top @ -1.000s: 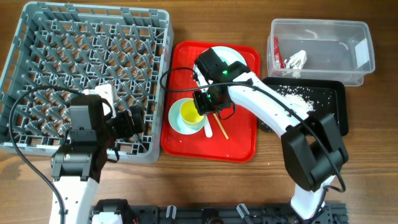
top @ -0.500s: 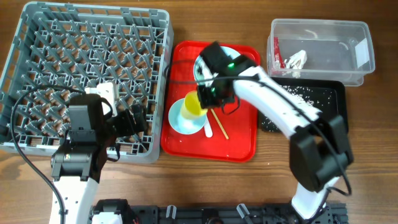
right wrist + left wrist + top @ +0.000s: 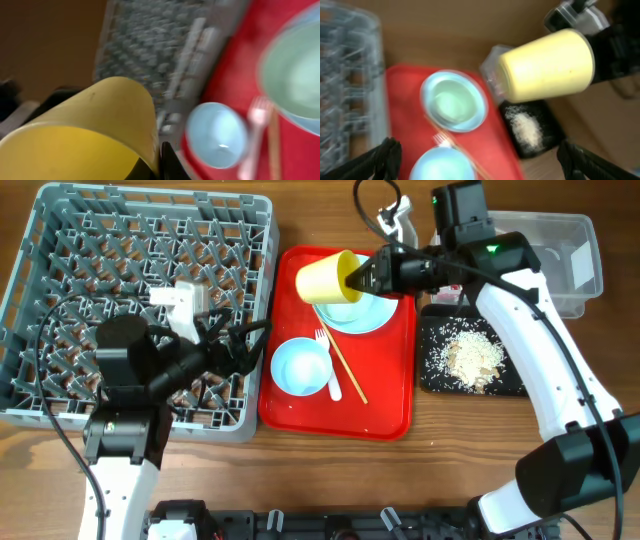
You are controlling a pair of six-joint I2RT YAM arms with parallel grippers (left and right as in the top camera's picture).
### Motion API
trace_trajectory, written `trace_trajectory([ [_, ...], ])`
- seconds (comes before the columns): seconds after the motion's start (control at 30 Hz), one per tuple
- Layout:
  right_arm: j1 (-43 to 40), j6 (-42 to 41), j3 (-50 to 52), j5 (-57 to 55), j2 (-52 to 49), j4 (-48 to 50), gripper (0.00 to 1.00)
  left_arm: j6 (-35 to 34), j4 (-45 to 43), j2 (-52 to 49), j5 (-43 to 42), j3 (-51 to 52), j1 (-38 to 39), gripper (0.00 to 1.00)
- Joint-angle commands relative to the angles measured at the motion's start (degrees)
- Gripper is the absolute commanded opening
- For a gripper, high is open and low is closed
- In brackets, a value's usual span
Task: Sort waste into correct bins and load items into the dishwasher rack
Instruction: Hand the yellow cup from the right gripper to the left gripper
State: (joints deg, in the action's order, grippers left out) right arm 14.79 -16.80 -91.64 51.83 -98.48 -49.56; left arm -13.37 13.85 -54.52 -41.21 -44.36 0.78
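Next I will swing my left gripper up toward the cup's closed end (image 3: 306, 285) (image 3: 511, 76), which lies to its right in the overhead view, because my right gripper holds the cup's rim.
My right gripper (image 3: 362, 275) is shut on the rim of the small yellow cup (image 3: 323, 277), which lies tipped on its side in the air above the back of the red tray (image 3: 385, 415). In the right wrist view the cup (image 3: 85, 125) fills the lower left. A dark finger (image 3: 168, 161) presses on its rim. The left wrist view sees the cup (image 3: 547, 65) from the side. A mint plate (image 3: 365, 310) and a pale bowl (image 3: 300, 366) sit on the tray with a white fork and chopsticks (image 3: 348, 375). My left gripper (image 3: 250, 345) is open and empty at the right edge of the grey rack (image 3: 60, 220).
A black tray (image 3: 435, 375) right of the red one holds a pile of rice-like scraps (image 3: 470, 355). The clear tub (image 3: 565, 240) stands at the back right, partly behind my right arm. The rack's wall runs close along the red tray's left edge.
The right gripper lifted the yellow cup out of the bowl, carried it toward the tray's back and tipped it sideways. The left gripper swung right toward the tray.
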Motion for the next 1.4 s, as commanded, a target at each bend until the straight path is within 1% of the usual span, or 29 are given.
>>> trace_trajectory([
  [0.0, 0.63, 1.81, -0.24, 16.79, -0.52, 1.11, 0.04, -3.91, -5.07, -1.97, -11.43, -0.87, -0.26, 1.00],
  [0.27, 2.49, 1.81, -0.24, 24.76, -0.52, 1.07, 0.04, -4.09, -17.86, -4.98, -22.93, -0.87, -0.26, 1.00],
  [0.33, 3.06, 1.81, -0.24, 25.86, -0.52, 1.09, 0.04, -4.15, -20.63, -5.18, -24.68, -0.87, -0.26, 1.00],
  [0.43, 4.39, 1.77, -0.24, 26.51, -0.52, 1.03, 0.04, -6.56, -24.94, -5.18, -26.84, -0.87, -0.26, 1.00],
  [0.6, 7.63, 1.53, -0.24, 27.76, -0.52, 2.43, 0.04, -7.65, -31.95, -5.18, -33.20, -0.87, -0.26, 0.95],
  [0.7, 9.07, 1.16, -0.24, 27.98, -0.52, 3.58, 0.04, -9.73, -32.52, -5.18, -35.28, -0.87, -0.13, 0.88],
  [0.77, 9.79, 1.14, -0.24, 28.68, -0.52, 4.02, 0.04, -9.66, -32.50, -5.18, -36.85, -0.87, 0.28, 0.85],
  [1.03, 10.27, 0.28, -0.24, 29.05, -0.52, 4.13, 0.04, -9.62, -33.99, -5.18, -36.96, -0.87, 1.53, 0.71],
  [1.1, 10.27, 0.26, -0.22, 29.05, -0.52, 4.09, 0.04, -9.62, -35.39, -5.18, -36.96, -0.87, 1.53, 0.70],
  [1.27, 10.27, 0.11, -0.24, 29.05, -0.52, 4.11, 0.04, -9.62, -36.15, -5.18, -36.98, -0.87, 1.53, 0.61],
  [1.37, 10.27, 0.09, -0.24, 29.05, -0.52, 4.09, 0.04, -9.62, -36.17, -5.18, -36.96, -0.87, 1.53, 0.61],
])
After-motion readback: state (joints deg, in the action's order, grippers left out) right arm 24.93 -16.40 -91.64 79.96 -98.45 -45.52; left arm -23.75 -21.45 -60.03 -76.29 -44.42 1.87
